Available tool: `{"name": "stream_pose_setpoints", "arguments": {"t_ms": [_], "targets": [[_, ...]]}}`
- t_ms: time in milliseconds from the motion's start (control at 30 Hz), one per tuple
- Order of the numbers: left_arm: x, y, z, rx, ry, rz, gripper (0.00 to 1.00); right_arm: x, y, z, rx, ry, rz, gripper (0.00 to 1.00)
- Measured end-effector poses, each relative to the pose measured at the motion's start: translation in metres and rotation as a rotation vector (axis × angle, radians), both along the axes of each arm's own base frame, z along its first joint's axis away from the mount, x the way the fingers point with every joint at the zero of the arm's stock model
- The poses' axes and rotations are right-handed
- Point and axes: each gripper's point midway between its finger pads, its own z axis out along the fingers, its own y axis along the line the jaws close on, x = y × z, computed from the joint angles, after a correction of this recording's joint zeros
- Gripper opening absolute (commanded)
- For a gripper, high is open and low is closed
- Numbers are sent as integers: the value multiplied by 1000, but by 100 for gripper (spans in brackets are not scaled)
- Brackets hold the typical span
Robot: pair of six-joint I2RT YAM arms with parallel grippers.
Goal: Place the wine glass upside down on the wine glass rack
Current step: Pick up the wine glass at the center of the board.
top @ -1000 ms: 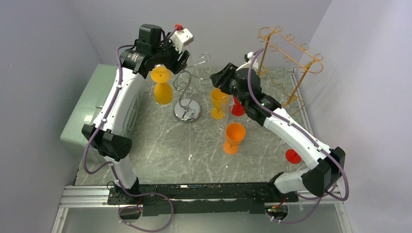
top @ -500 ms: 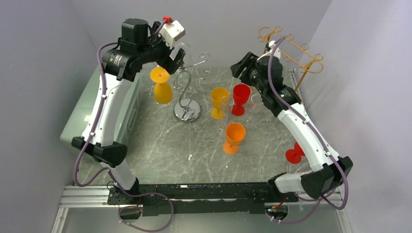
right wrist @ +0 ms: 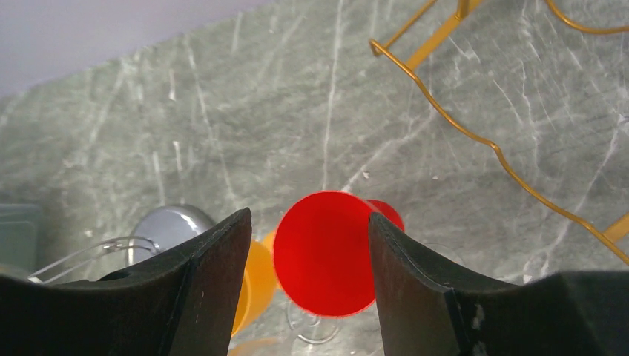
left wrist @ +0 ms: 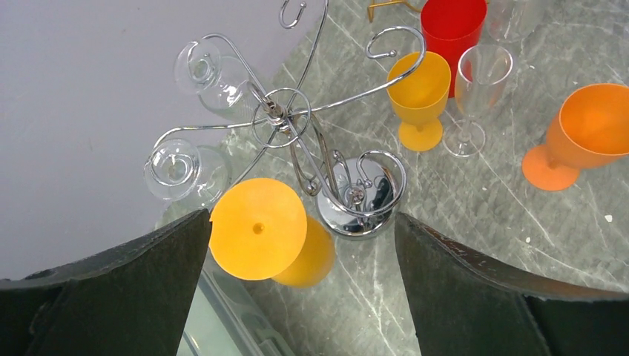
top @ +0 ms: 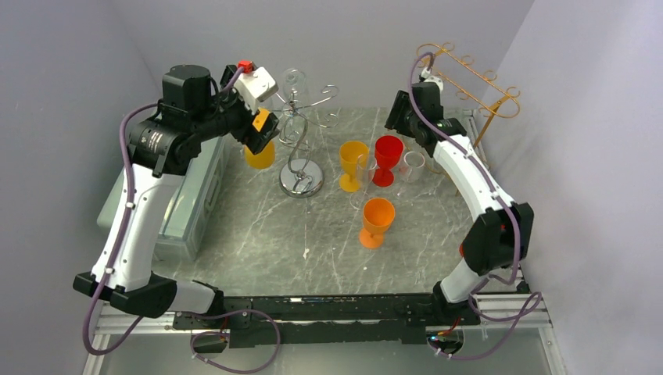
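Note:
The right gripper moves down and toward the gold rack next, onto the red glass's rim on that side, since that rim lies below the gripper.
A yellow-orange wine glass [left wrist: 258, 228] hangs upside down, foot up and bowl down, at the left side of the chrome wine glass rack [left wrist: 282, 119]. I cannot see which hook carries it. My left gripper [left wrist: 300, 297] stands wide open above it and touches nothing. From the top view the left gripper [top: 264, 133] covers part of the glass [top: 256, 156], beside the rack [top: 301, 160]. Two clear glasses [left wrist: 174, 167] also hang on the rack. My right gripper [top: 399, 116] is open, high above a red glass [right wrist: 326, 252] that stands upright on the table.
A yellow goblet [top: 352, 160], an orange goblet [top: 377, 219] and clear glasses [top: 412, 164] stand right of the chrome rack. A gold wire rack [top: 469, 78] stands at the far right corner. A pale green box [top: 184, 203] borders the table's left edge.
My left gripper opened and drew back to the left. The right arm moved down toward the red glass.

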Motion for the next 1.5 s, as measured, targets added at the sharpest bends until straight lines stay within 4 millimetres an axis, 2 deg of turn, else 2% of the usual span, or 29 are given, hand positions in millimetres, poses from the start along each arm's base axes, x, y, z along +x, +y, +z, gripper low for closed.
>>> {"name": "stream_pose_setpoints", "arguments": {"t_ms": [133, 233, 333, 667, 867, 1033, 1067, 1200, 1300, 1367, 1433, 1500], "targets": [[-2, 1, -8, 11, 4, -3, 99, 11, -5, -30, -52, 67, 7, 59], [0, 1, -18, 26, 26, -5, 99, 15, -8, -45, -76, 100, 13, 56], [1, 1, -20, 32, 28, -3, 99, 17, -10, -59, -92, 129, 16, 55], [2, 2, -20, 37, 23, -2, 99, 9, -19, -88, -133, 190, -3, 48], [2, 2, -20, 37, 23, -3, 99, 11, -23, -104, -155, 221, -17, 34], [2, 1, -20, 36, 24, -7, 99, 13, -24, -129, -177, 274, -20, 7], [1, 0, -20, 34, 24, -9, 100, 13, -24, -130, -182, 280, -19, 4], [1, 0, -20, 33, 25, -13, 99, 17, -25, -118, -183, 261, -29, 2], [0, -1, -20, 28, 28, -19, 100, 17, -27, -99, -181, 225, -36, 0], [-1, -2, -20, 23, 32, -22, 99, 17, -28, -76, -175, 184, -41, 0], [-2, -3, -19, 19, 35, -26, 99, 18, -28, -42, -162, 119, -46, 0], [-4, -4, -16, 10, 37, -29, 99, 17, -28, 3, -138, 28, -50, 0]]}}
